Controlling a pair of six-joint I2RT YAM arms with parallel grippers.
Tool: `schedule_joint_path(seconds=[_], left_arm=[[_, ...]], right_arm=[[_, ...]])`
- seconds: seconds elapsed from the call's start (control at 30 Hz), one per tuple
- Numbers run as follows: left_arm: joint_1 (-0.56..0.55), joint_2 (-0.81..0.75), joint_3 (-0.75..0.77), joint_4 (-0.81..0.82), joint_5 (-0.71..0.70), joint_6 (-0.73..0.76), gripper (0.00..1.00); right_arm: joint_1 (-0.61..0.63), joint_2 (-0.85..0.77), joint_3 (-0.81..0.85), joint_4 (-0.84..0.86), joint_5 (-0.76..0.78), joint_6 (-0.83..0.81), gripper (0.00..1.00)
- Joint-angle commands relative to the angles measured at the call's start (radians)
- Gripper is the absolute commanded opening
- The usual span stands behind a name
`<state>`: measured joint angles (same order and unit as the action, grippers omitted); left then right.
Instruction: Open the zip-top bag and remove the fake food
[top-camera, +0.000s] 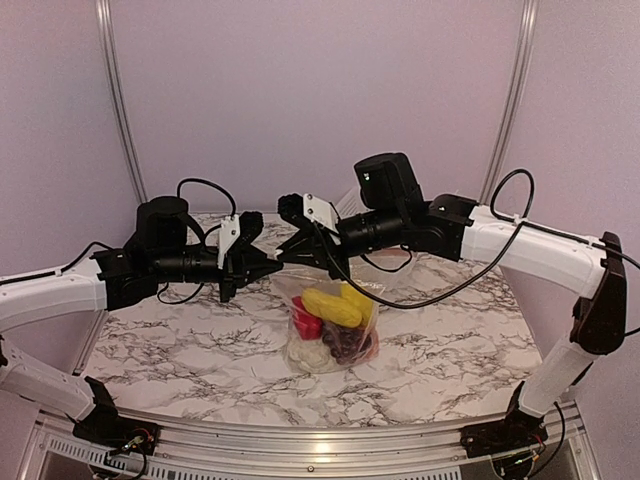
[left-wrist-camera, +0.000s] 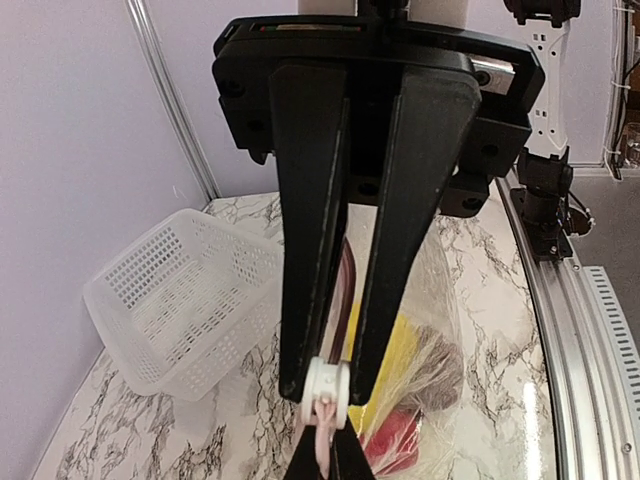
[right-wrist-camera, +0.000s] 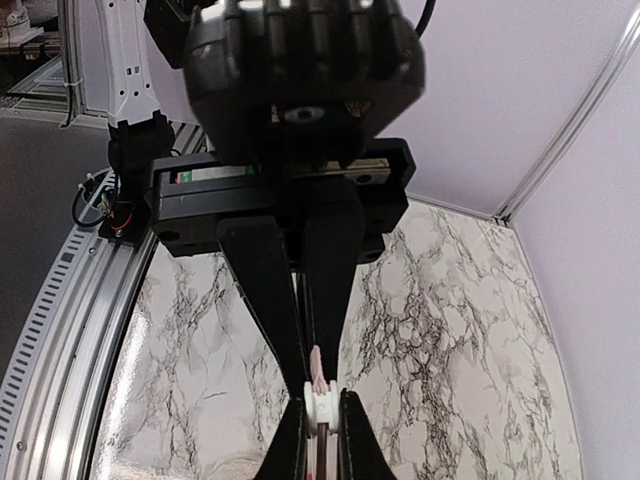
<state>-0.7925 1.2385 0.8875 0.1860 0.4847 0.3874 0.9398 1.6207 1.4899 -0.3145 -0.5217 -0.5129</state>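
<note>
My right gripper pulls away along the bag's zip, to the right in the top view, next, since the zip's slider (right-wrist-camera: 320, 400) sits between its fingers and the zip is still closed. It should let go only after that pull.
The zip-top bag (top-camera: 330, 322) hangs from both grippers, its bottom at the marble table. Through it I see fake food: a yellow fruit (top-camera: 332, 307), a red piece (top-camera: 304, 320), dark grapes (top-camera: 346, 342) and a white lumpy piece (top-camera: 308, 353). My left gripper (top-camera: 270, 266) is shut on the pink end tab (right-wrist-camera: 316, 362) of the zip strip; its own view shows it (left-wrist-camera: 325, 452) too. My right gripper (top-camera: 292, 250) is shut on the white zip slider (right-wrist-camera: 320, 400), which also shows in the left wrist view (left-wrist-camera: 325, 388). The two grippers meet tip to tip above the bag (left-wrist-camera: 445, 320).
A white perforated basket (left-wrist-camera: 180, 300) lies tilted at the back of the table; in the top view (top-camera: 392, 262) the right arm mostly hides it. The metal rail (left-wrist-camera: 560, 330) runs along the table's near edge. Lilac walls close in the back and sides.
</note>
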Motion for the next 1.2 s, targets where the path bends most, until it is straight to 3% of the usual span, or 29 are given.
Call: schedule_joint_path(seconds=[0.0,0.5,1.17], left_arm=[[0.025,-0.069,-0.040,0.097,-0.007,-0.054,0.00],[0.150,-0.174,-0.169,0.290,-0.020,-0.205,0.00],[0.304,-0.183,-0.190,0.342,-0.072,-0.322,0.00]], right_arm=[[-0.008,-0.041,-0.024,-0.013,0.056,0.023,0.04],[-0.157,-0.232,-0.221,-0.004,0.152,0.074,0.02],[-0.279,-0.422,-0.396,-0.064,0.259,0.153,0.02]])
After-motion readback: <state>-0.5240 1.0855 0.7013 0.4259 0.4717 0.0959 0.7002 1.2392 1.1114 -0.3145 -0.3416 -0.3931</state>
